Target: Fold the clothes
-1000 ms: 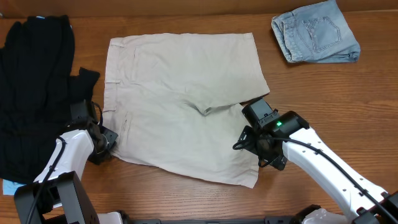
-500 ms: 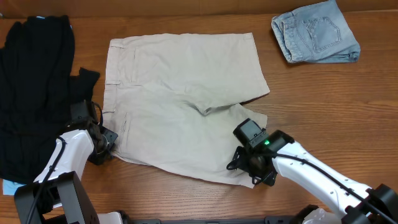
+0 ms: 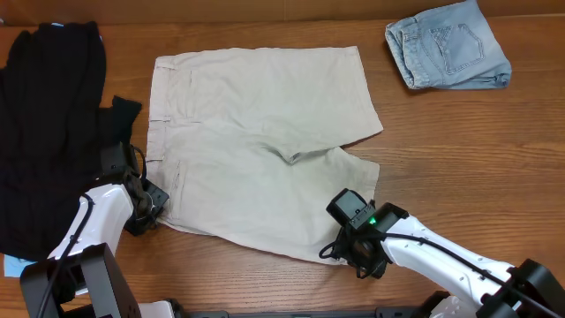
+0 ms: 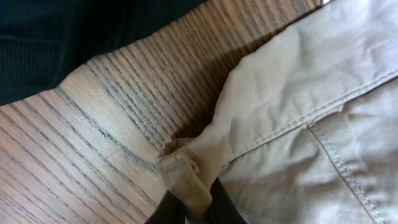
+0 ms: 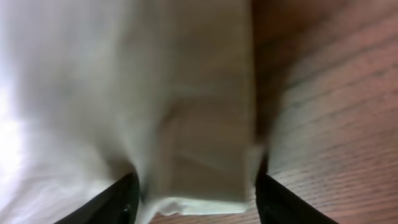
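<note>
The shorts lie unfolded. I will next raise my left gripper, move it outward and down, and let go near the far waistband corner (image 3: 163, 66), a little short of it.
The pale beige shorts (image 3: 256, 141) lie spread flat on the wooden table, waistband to the left and legs to the right. My left gripper (image 3: 152, 209) is at the near left waistband corner, shut on a bunched fold of that corner (image 4: 186, 177); its dark fingers (image 4: 227, 208) pinch the cloth from both sides. My right gripper (image 3: 342, 253) is at the near leg's hem corner. In the right wrist view its jaws stand apart on either side of the hem (image 5: 199, 155), open around the cloth. That view is blurred.
A heap of black clothes (image 3: 44, 115) covers the table's left side, close to my left arm, and shows dark at the top of the left wrist view (image 4: 62, 37). A folded pair of denim shorts (image 3: 448, 46) lies at the far right.
My right arm has moved toward the table's front and left, down the shorts' near leg to its hem corner, and its jaws have narrowed. The left gripper has stayed put.
</note>
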Tool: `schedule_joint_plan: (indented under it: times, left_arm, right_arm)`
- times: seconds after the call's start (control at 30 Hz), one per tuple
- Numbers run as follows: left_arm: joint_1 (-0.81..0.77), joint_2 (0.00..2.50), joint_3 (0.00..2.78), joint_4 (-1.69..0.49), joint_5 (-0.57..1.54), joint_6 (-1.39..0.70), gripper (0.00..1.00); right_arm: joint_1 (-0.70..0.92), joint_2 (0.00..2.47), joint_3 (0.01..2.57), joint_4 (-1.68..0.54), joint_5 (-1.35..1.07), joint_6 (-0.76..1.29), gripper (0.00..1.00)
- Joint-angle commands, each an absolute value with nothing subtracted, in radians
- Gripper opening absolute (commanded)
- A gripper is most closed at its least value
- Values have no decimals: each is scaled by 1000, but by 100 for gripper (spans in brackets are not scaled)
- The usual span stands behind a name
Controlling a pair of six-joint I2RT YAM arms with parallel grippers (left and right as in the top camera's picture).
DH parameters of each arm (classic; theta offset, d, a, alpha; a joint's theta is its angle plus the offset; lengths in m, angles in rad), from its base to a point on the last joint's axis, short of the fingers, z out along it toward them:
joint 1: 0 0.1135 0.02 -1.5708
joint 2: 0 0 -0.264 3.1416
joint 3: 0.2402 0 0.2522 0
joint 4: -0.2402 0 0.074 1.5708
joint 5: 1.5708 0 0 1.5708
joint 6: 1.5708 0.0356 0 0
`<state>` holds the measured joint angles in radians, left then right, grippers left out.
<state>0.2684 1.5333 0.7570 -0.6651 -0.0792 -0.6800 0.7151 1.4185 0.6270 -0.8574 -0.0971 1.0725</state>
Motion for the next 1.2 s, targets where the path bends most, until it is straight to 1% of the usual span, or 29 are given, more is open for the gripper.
schedule_joint_plan:
  times: [0.0,0.07,0.1,0.13,0.17,0.2,0.23,0.4,0.5,0.63,0.73,0.97,1.17]
  left_arm:
    - [268,1530,746,-675,-85,-653,4]
    - [268,1530,746,-672,-85,-653,4]
    - [268,1530,746,-672,-86,-653,4]
    - [268,1530,746,-672,-85,-653,4]
    - [268,1530,746,-673,-85,-646,4]
    - [268,1530,748,-672,-84,-630,4]
    - [268,1530,752,-673,-80,-613,4]
    - [268,1529,851,-752,-39,-520,4]
    - [268,1529,988,-868,-39,-488,4]
    - [268,1529,1153,-998,-40,-466,4]
    - [268,1529,1274,-1087,-40,-444,4]
    - [268,1528,1523,-1260,-40,-408,4]
    - [268,1515,1655,-1393,-43,-403,4]
  right_arm:
    - [719,1417,591,-858,-111,1149,67]
    - [719,1417,590,-857,-120,1150,66]
    - [719,1417,590,-857,-122,1150,59]
    - [719,1417,590,-856,-123,1149,43]
    - [719,1415,590,-855,-126,1149,30]
    - [719,1414,591,-857,-126,1149,20]
    - [719,1411,594,-861,-125,1150,16]
    - [704,1362,678,-947,-62,1150,15]
    - [683,1297,813,-1063,38,1143,15]
    - [648,1229,981,-1176,147,1071,15]
    - [591,1190,1108,-1239,213,1006,15]
    - [416,1131,1324,-1282,217,808,14]
    - [381,1074,1417,-1374,211,776,13]
